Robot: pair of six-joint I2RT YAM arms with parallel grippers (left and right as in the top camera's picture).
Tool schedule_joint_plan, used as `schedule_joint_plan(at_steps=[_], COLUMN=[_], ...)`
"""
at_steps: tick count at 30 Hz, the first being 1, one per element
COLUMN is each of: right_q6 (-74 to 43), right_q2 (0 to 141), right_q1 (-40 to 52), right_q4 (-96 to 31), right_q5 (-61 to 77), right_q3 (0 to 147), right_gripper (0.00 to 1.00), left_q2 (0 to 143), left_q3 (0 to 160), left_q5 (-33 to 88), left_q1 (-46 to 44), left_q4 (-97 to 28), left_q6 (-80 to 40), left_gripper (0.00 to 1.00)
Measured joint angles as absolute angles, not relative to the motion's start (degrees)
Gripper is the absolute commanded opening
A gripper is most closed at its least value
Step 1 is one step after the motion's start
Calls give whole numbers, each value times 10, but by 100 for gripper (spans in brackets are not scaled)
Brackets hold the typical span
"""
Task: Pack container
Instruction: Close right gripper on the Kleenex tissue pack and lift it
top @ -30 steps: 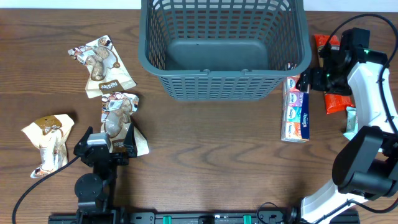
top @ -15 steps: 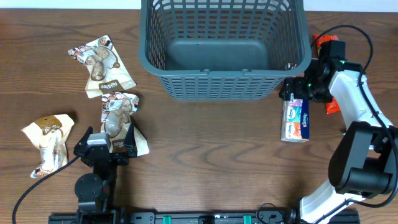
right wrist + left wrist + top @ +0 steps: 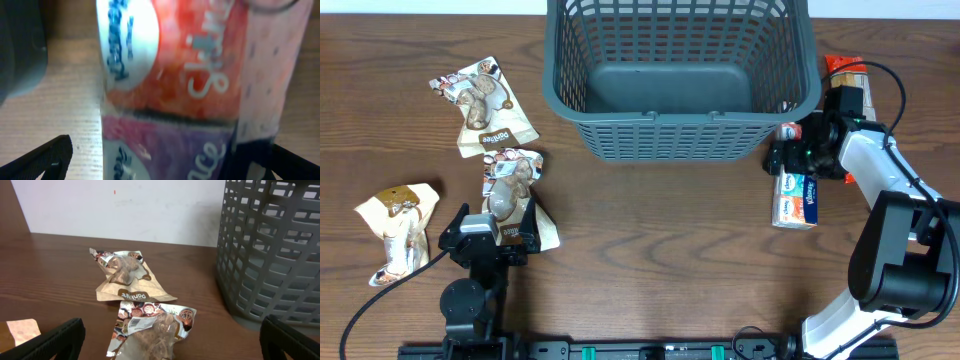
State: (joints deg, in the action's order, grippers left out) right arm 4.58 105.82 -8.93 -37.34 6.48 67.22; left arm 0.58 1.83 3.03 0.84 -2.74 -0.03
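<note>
Next, my right gripper goes further down around the multi-pack's middle and closes on its long sides, because both fingers straddle the multi-pack of tissues below.
The container, a large dark grey-blue lattice basket, stands at the back centre; its wall shows in the left wrist view. My right gripper is open, low over the middle of a multi-pack of tissues lying right of the basket. The pack fills the right wrist view, and my right gripper's fingers straddle it. My left gripper is open at the front left. A brown snack packet lies just ahead of it, seen between its fingers in the left wrist view.
A second snack packet lies behind the first and also shows in the left wrist view. A third lies at the far left. A red packet lies at the right, partly under my right arm.
My right arm has swung left from the red packet and lowered over the middle of the tissue pack. The left arm and all packets have not moved.
</note>
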Motion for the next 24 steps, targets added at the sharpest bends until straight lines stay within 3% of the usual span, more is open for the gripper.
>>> schedule_joint_plan(at_steps=[24], right_q6=[32], right_q2=[1067], right_q1=[-123], right_q4=[-304], right_q5=[45], right_q3=[643], right_gripper=[98], left_q2=[6], left_q3=[18], left_q5=[30], left_q1=[8], left_q4=[-27], left_q6=[0], left_gripper=[99])
